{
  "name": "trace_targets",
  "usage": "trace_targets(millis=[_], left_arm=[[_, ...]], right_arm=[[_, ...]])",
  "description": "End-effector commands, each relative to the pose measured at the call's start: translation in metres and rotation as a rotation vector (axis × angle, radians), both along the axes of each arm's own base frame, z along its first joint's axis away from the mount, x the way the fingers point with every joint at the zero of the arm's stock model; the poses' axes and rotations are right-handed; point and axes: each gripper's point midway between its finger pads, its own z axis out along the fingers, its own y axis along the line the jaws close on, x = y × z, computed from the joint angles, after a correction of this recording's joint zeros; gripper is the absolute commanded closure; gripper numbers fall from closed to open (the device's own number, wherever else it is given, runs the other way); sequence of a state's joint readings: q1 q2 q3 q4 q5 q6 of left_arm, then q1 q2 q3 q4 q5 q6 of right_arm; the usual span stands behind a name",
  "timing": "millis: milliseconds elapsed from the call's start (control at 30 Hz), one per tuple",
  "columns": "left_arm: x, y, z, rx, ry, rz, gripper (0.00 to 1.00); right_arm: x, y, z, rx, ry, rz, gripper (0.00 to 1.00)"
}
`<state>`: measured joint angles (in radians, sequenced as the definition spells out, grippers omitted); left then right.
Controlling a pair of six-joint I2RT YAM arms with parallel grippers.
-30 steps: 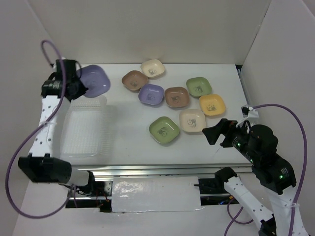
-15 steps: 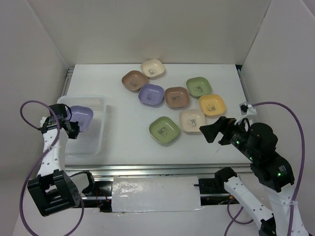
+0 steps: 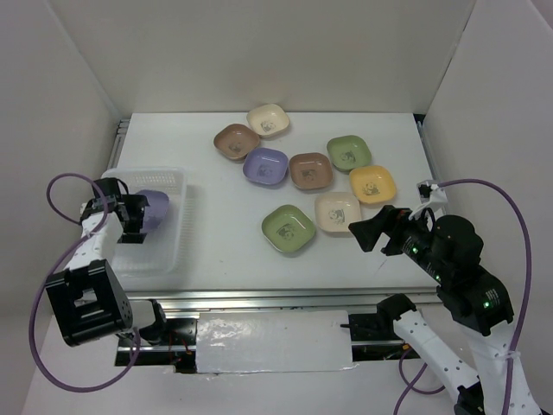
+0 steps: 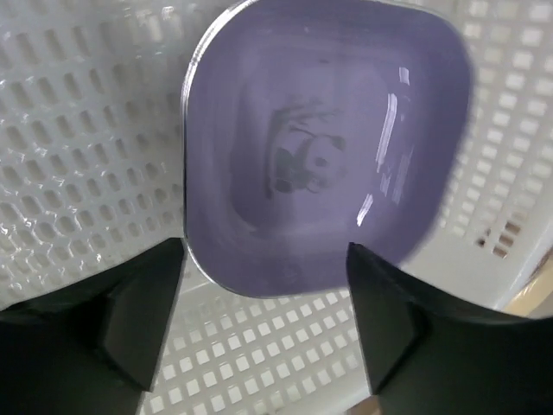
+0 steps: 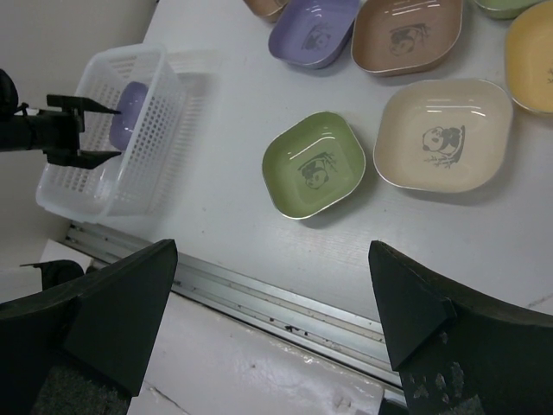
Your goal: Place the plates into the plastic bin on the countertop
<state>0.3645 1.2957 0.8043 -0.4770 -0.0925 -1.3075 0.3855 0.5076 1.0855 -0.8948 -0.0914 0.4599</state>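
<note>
The purple plate (image 3: 154,209) is already inside, so next my left gripper will rise across the bin's side and then go down onto the nearer green plate's bin-side rim.
A purple plate (image 3: 154,209) rests inside the plastic bin (image 3: 147,174) at the left of the countertop (image 3: 220,203). My left gripper (image 3: 132,218) hangs open just over it; the left wrist view shows the plate (image 4: 328,147) on the bin's mesh floor (image 4: 86,130), its near edge between the spread fingers. Several more plates lie mid-table: cream (image 3: 268,120), brown (image 3: 236,142), purple (image 3: 265,165), brown (image 3: 310,170), green (image 3: 349,153), yellow (image 3: 371,184), cream (image 3: 337,213), green (image 3: 288,229). My right gripper (image 3: 361,235) hovers open and empty, near the closest cream plate (image 5: 445,137).
White walls close in the table on the left, back and right. A metal rail (image 3: 259,298) runs along the near edge. In the right wrist view the bin (image 5: 95,186) stands at the far left, with the green plate (image 5: 313,164) ahead.
The left arm carried the purple plate from the far left corner down into the bin, then opened its jaws and let it go. The right gripper barely shifted.
</note>
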Motion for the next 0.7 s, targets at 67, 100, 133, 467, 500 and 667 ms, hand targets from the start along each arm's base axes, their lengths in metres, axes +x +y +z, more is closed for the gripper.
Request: trace_targets(millis=[67,100,133,467,500,667], left_arm=[[0.029,-0.003,0.072,0.087,-0.238,-0.089,0.01],[0.035,-0.006,0.096,0.128,-0.289,-0.121,0.01],[0.034,-0.022,0.116,0.176,-0.32,-0.21,0.01],[0.059,-0.23,0.168,0.424,-0.443,-1.194,0.01],[0.051,-0.259,0.158,0.437,-0.431,-1.327,0.01],[0.049,-0.322,0.089,0.448,-0.255,-1.621,0.01]], right_arm=[[0.004,0.0,0.009,0.017,-0.04,-0.009,0.0],[0.005,0.0,0.009,0.018,-0.039,-0.013,0.0],[0.005,-0.002,0.01,0.02,-0.047,-0.025,0.0],[0.007,-0.012,0.014,0.006,-0.051,-0.08,0.0],[0.007,-0.012,0.014,0.004,-0.05,-0.081,0.0],[0.003,-0.007,0.015,0.012,-0.045,-0.046,0.0]])
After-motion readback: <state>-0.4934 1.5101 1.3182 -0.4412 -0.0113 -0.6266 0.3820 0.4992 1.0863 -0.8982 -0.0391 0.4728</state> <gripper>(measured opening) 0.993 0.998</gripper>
